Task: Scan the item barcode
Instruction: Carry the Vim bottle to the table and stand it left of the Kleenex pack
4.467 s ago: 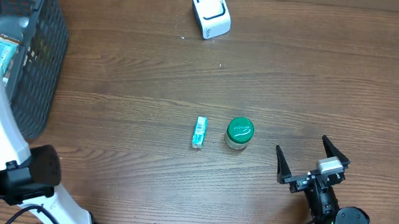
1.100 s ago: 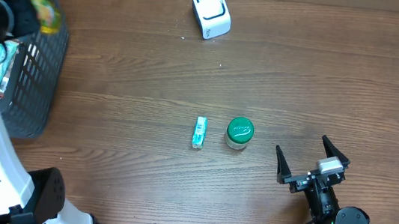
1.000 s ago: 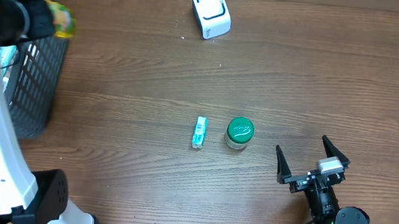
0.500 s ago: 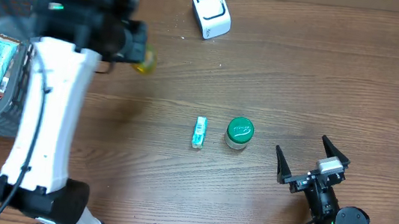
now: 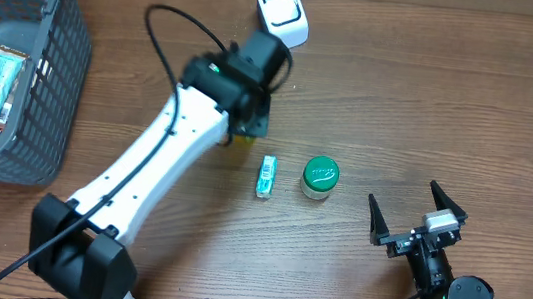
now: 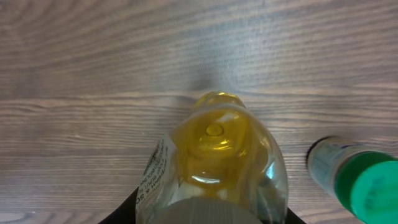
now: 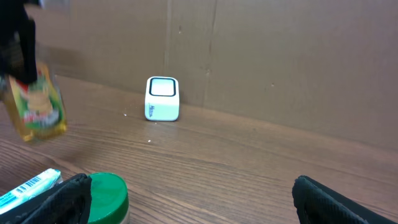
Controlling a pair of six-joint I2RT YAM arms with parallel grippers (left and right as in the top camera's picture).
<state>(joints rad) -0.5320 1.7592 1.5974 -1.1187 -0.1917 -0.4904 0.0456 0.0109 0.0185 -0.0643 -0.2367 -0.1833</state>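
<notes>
My left gripper moves down next to stand the bottle on the bare wood beside the teal Kleenex pack (image 5: 265, 177) and releases it, since the bottle hangs above the table.
My left gripper (image 5: 246, 117) is shut on a clear bottle of yellow liquid (image 6: 214, 146) with a white printed label. It hangs over the table's middle, just left of a teal Kleenex pack. In the overhead view the arm hides nearly all of the bottle. In the right wrist view the bottle (image 7: 37, 104) hangs at the far left. The white scanner (image 5: 282, 15) stands at the table's back, its window facing up. My right gripper (image 5: 417, 222) rests open at the front right, holding nothing.
A green-lidded jar (image 5: 320, 177) stands right of the teal Kleenex pack, close to the held bottle. A dark plastic basket (image 5: 63, 66) with packets inside sits at the far left. A cardboard wall (image 7: 280, 56) runs behind the scanner.
My left arm has swung from over the basket to the table's middle, carrying the yellow bottle. The right arm has not moved.
</notes>
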